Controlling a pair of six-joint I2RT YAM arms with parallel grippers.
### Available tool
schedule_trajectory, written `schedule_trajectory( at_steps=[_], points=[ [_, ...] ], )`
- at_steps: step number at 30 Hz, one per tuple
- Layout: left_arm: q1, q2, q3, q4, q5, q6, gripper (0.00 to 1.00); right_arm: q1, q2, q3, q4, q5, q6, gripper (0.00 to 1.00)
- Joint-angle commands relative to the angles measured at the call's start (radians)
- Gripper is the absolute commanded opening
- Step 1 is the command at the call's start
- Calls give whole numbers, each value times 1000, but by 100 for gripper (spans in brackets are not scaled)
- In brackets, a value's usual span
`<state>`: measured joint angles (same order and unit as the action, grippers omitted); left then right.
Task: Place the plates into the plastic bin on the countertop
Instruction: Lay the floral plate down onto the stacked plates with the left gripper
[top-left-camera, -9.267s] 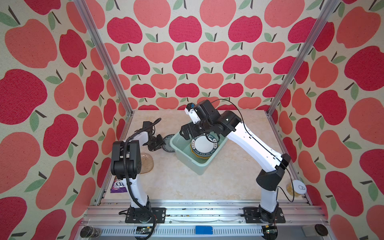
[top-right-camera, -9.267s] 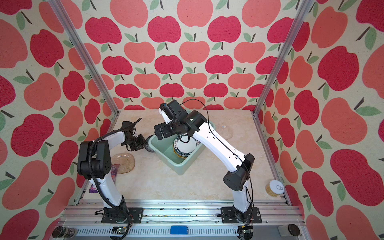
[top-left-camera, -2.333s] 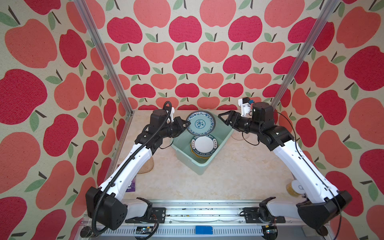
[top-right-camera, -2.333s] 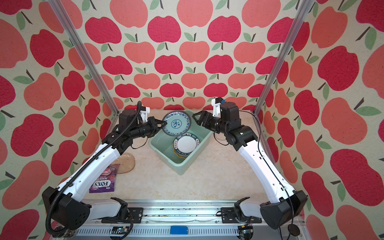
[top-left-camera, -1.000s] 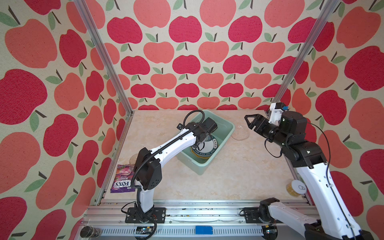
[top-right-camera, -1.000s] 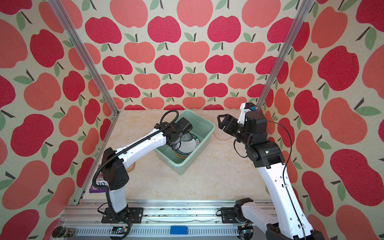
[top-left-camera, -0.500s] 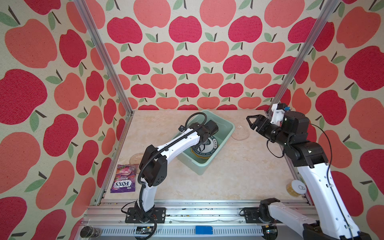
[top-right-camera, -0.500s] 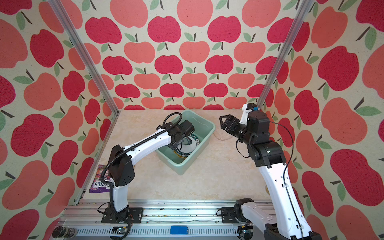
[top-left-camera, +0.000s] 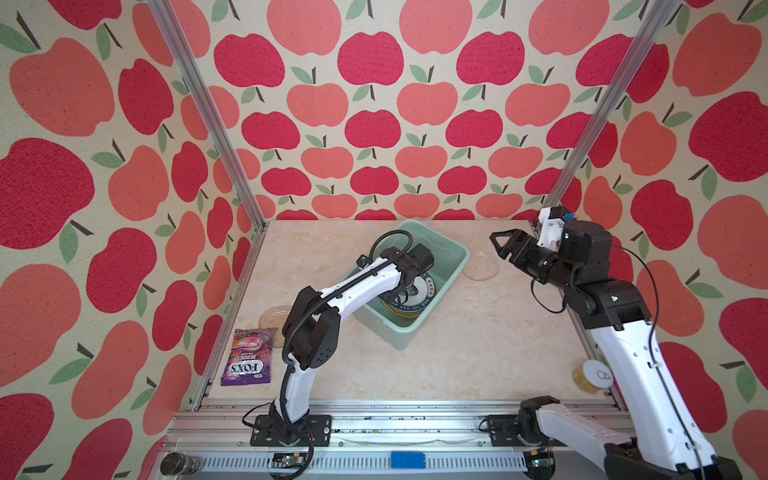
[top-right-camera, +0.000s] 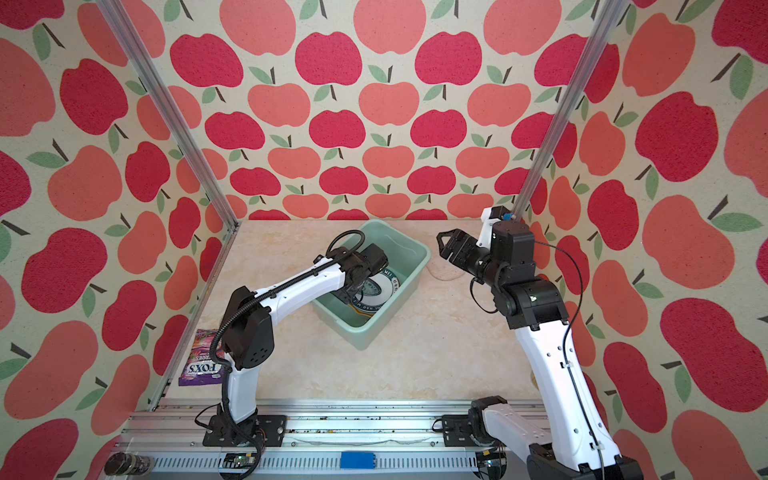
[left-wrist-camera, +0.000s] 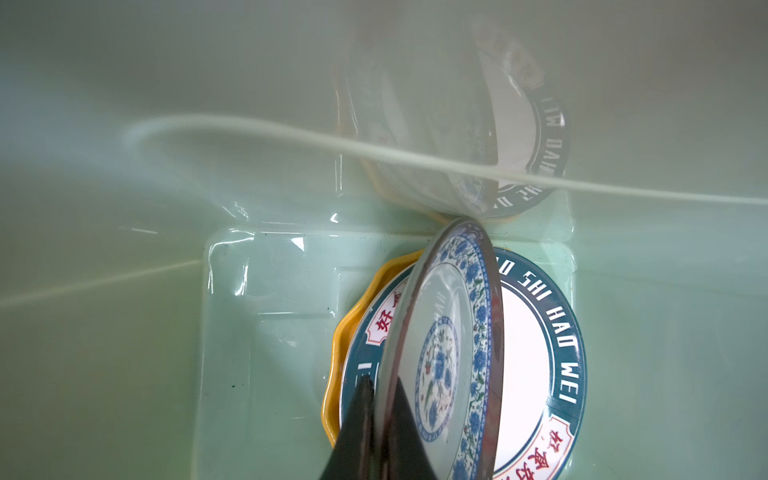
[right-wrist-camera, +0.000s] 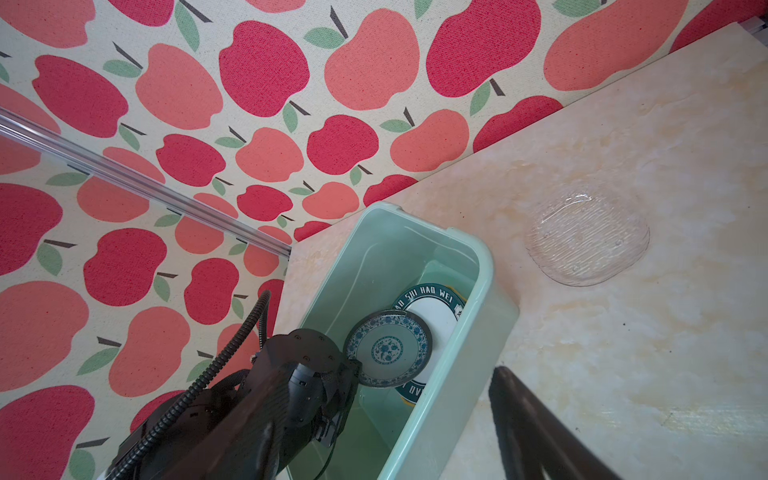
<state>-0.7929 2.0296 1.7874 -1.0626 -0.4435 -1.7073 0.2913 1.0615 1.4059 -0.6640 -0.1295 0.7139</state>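
My left gripper is above the white plate (top-right-camera: 378, 291) (left-wrist-camera: 524, 372) and will next lower the steeply tilted blue-patterned plate until it rests flatter on that plate. Then it will let go of the blue-patterned plate's rim.
The plastic bin (top-left-camera: 399, 332) (top-right-camera: 374, 328) stands at an angle on the countertop (top-left-camera: 478, 353), toward the back. My left gripper (left-wrist-camera: 380, 384) reaches down inside it, shut on the rim of a small blue-patterned plate (left-wrist-camera: 449, 353) (right-wrist-camera: 388, 349). That plate stands steeply tilted on edge over a white plate with a dark lettered rim (left-wrist-camera: 536, 353) (top-left-camera: 419, 293). A yellow scalloped plate (left-wrist-camera: 336, 353) lies under that. My right gripper (top-left-camera: 498, 245) (top-right-camera: 442, 245) hangs open and empty in the air right of the bin. Below it a clear glass plate (top-left-camera: 480, 268) (right-wrist-camera: 588, 237) lies on the countertop.
A second clear glass plate (top-left-camera: 274, 320) lies at the left, partly behind my left arm. A purple candy bag (top-left-camera: 247, 357) lies next to it by the left rail. A small round yellow and white object (top-left-camera: 592, 374) sits at the right rail.
The left arm has carried the blue-patterned plate from above the bin down into it, and its elbow has swung far in toward the bin. The right gripper has pulled back to the right and stays open.
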Motion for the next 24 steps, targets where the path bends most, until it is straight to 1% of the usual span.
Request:
schedule_trajectory(
  at_steps=[1,21,24],
  points=[
    [7,19,-23,-22,11,15,0,-9,-1,18,-14,-12,-22,79],
    [17,31,-144,93,81,9,0,-23,-14,42,-60,-35,-22,80],
    [18,39,-147,101,91,14,5,-23,-11,50,-67,-38,-21,80]
  ],
)
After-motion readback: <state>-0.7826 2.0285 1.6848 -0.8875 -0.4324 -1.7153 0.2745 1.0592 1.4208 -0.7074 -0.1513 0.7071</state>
